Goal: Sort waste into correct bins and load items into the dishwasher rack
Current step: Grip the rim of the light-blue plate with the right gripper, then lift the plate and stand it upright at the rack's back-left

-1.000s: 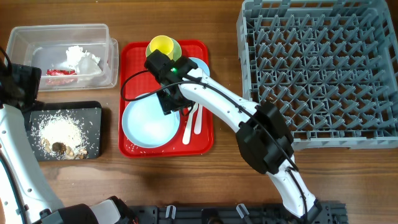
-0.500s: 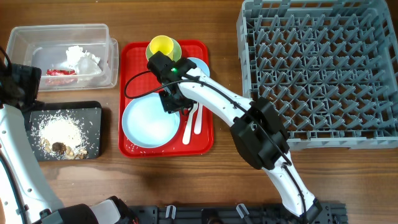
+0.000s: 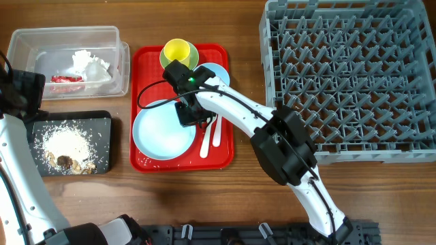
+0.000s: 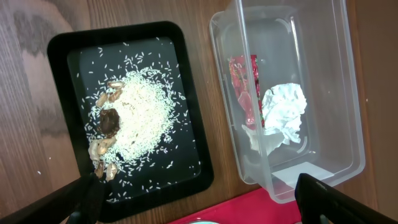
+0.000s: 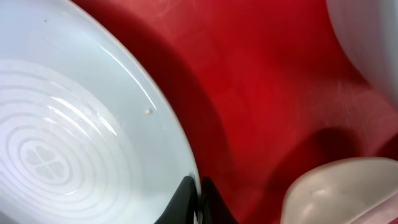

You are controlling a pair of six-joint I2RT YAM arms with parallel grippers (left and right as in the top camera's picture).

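My right gripper will next lift off the tray, carry the plate (image 3: 160, 133) outward to the rack's far tray-side corner (image 3: 285, 47), then lower and release it, because the slots there are empty.
My right gripper (image 3: 189, 114) (image 5: 194, 193) is shut on the right rim of the pale blue plate (image 3: 160, 133) (image 5: 74, 143), which lies on the red tray (image 3: 143, 61). The yellow cup (image 3: 177, 51) sits in the pale green small bowl (image 3: 193, 53) at the tray's back. The pale blue bowl (image 3: 216, 71) is beside them. The white fork (image 3: 206, 139) and spoon (image 3: 216, 133) lie right of the plate. My left gripper (image 3: 24, 88) (image 4: 199, 202) is open and empty above the bins. The grey dishwasher rack (image 3: 347, 75) stands at the right.
The clear tub (image 3: 27, 41) (image 4: 336, 93) holds the napkin (image 3: 88, 62) (image 4: 283, 112) and red wrapper (image 3: 66, 79) (image 4: 242, 87). The black tray (image 3: 102, 146) (image 4: 68, 46) holds brown scraps and whitish crumbs (image 3: 68, 153) (image 4: 124, 124).
My right gripper has moved down to the plate's rim. The left arm has not moved.
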